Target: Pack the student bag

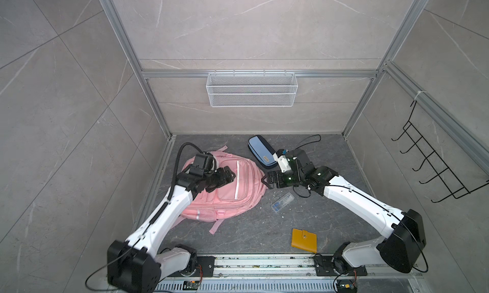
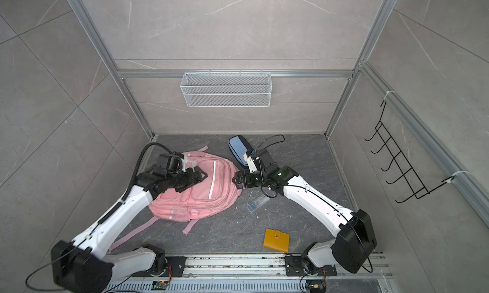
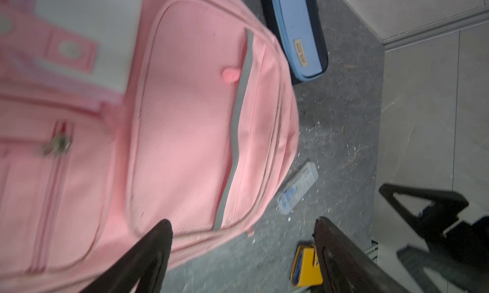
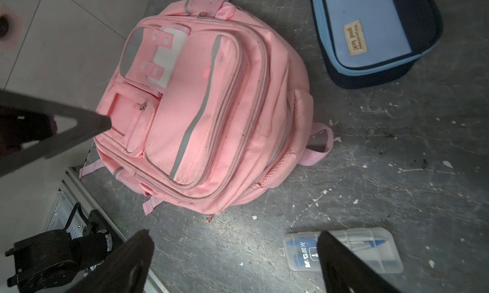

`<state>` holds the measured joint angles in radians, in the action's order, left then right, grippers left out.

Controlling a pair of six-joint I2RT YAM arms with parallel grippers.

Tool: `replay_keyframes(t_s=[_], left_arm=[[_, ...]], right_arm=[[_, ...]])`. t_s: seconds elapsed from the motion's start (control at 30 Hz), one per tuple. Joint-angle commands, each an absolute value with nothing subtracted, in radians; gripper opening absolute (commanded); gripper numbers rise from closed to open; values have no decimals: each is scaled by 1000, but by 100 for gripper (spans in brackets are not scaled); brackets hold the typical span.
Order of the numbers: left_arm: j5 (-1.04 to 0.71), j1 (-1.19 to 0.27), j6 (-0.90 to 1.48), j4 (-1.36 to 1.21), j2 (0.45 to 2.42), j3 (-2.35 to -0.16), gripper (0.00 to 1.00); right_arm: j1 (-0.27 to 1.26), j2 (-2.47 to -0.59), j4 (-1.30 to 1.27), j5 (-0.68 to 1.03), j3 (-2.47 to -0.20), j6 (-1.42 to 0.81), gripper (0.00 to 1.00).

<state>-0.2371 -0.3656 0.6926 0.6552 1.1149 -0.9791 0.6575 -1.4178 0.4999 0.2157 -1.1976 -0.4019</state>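
The pink mesh on the near side of the bag faces bare floor, so my left gripper will next bring its fingers back and down onto that mesh.
The student bag (image 1: 232, 191) (image 2: 209, 188) is a pink backpack lying flat on the dark floor, front pockets up. It fills much of the left wrist view (image 3: 185, 119) and shows whole in the right wrist view (image 4: 211, 106). My left gripper (image 1: 229, 178) (image 2: 201, 177) hovers over its front pockets, open, with nothing between its fingers (image 3: 242, 225). My right gripper (image 1: 265, 181) (image 2: 235, 181) stands just off the bag's right edge, open over bare floor (image 4: 234, 234).
A light-blue and navy pencil case (image 1: 260, 151) (image 4: 375, 32) lies behind the right gripper. A clear plastic pen box (image 1: 282, 202) (image 4: 370, 249) and a yellow wallet (image 1: 304, 240) (image 3: 307, 265) lie on the floor. A wire basket (image 1: 251, 89) and a hook rack (image 1: 434, 167) hang on the walls.
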Motion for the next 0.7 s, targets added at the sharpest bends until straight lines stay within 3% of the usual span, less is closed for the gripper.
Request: replay_keyframes(t_s=[0.0, 0.2, 0.47, 0.67], left_arm=[[-219, -367, 797, 880, 965, -856, 86], [-194, -364, 978, 914, 785, -660, 86], [-130, -316, 1068, 888, 773, -578, 84], [-127, -262, 1193, 714, 782, -479, 82]], right_arm=[[669, -1445, 459, 248, -1204, -357, 99], [672, -1513, 439, 296, -1246, -347, 99], [672, -1552, 448, 320, -1293, -336, 99], [671, -1538, 459, 311, -1285, -334, 99]])
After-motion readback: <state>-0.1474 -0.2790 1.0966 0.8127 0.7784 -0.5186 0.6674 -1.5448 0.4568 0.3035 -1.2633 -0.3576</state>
